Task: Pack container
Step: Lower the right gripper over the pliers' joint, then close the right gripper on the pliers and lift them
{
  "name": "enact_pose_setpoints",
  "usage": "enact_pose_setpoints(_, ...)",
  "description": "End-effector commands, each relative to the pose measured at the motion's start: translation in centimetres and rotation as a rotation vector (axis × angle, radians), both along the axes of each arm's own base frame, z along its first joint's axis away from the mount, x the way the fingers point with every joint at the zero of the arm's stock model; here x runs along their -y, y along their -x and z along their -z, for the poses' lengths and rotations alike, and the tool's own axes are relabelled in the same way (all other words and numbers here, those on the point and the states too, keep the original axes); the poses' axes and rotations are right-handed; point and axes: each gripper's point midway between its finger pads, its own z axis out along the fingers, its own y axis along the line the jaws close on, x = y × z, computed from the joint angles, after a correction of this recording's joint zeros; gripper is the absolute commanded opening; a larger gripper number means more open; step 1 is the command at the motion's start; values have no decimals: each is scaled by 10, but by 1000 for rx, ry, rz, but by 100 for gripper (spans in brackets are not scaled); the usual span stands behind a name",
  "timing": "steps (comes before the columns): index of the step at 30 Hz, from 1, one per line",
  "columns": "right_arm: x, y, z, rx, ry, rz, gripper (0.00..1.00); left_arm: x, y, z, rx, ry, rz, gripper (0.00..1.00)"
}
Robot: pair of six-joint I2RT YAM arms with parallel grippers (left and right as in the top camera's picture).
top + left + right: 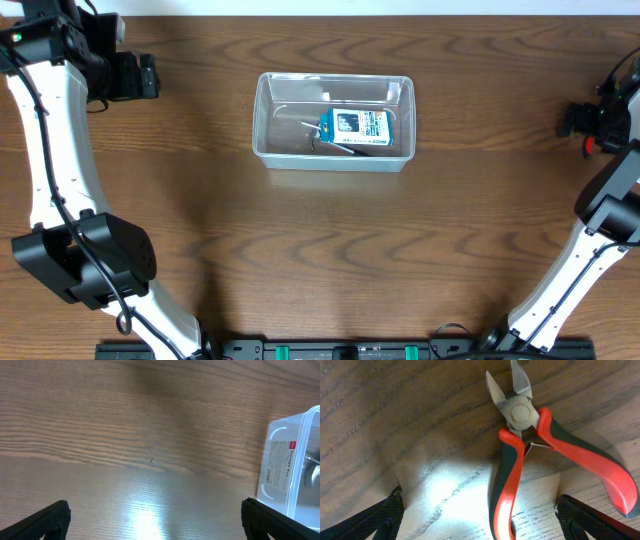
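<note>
My right gripper is low, with one handle of the pliers (520, 410) between its open fingers. It will stay low and then close both fingers on that handle next.
The clear plastic container (262, 120) stands at the table's centre back. A small blue-and-white box (357, 127) lies inside it. In the left wrist view the container's labelled end wall (280, 465) shows at the right. My left gripper (155, 522) is open and empty over bare table, left of the container; in the overhead view it sits at the far left (148, 76). My right gripper (480, 515) is open at the table's right edge (580, 125). Red-and-dark-handled cutting pliers (520, 410) lie on the table, with one handle between the right fingers, not gripped.
The wooden table (330, 250) carries nothing else that I can see. A little red of the pliers (588, 147) shows under the right arm. The arm bases stand at the front left and front right corners.
</note>
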Motion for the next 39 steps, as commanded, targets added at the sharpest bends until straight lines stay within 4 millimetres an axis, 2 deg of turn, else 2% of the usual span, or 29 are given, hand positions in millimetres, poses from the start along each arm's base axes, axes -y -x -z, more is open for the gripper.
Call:
enact_pose_setpoints(1, 0, 1, 13, -21, 6, -9, 99, -3, 2, -1, -2, -10, -2, 98)
enact_pose_setpoints(7, 2, -3, 13, -5, 15, -9, 97, -3, 2, -1, -2, -10, -2, 98)
enact_pose_setpoints(16, 2, -3, 13, -5, 15, -8, 78, -3, 2, -1, -2, -10, -2, 98)
enact_pose_setpoints(21, 3, -3, 13, -5, 15, -8, 63, -3, 2, -1, -2, -10, -2, 98)
enact_pose_setpoints(30, 5, -8, 12, 17, 23, 25, 54, -3, 2, -1, -2, -10, -2, 98)
enact_pose_setpoints(37, 6, -9, 12, 23, 24, 37, 42, -3, 2, -1, -2, -10, -2, 98)
enact_pose_setpoints(39, 6, -9, 12, 23, 24, 37, 36, -3, 2, -1, -2, -10, -2, 98)
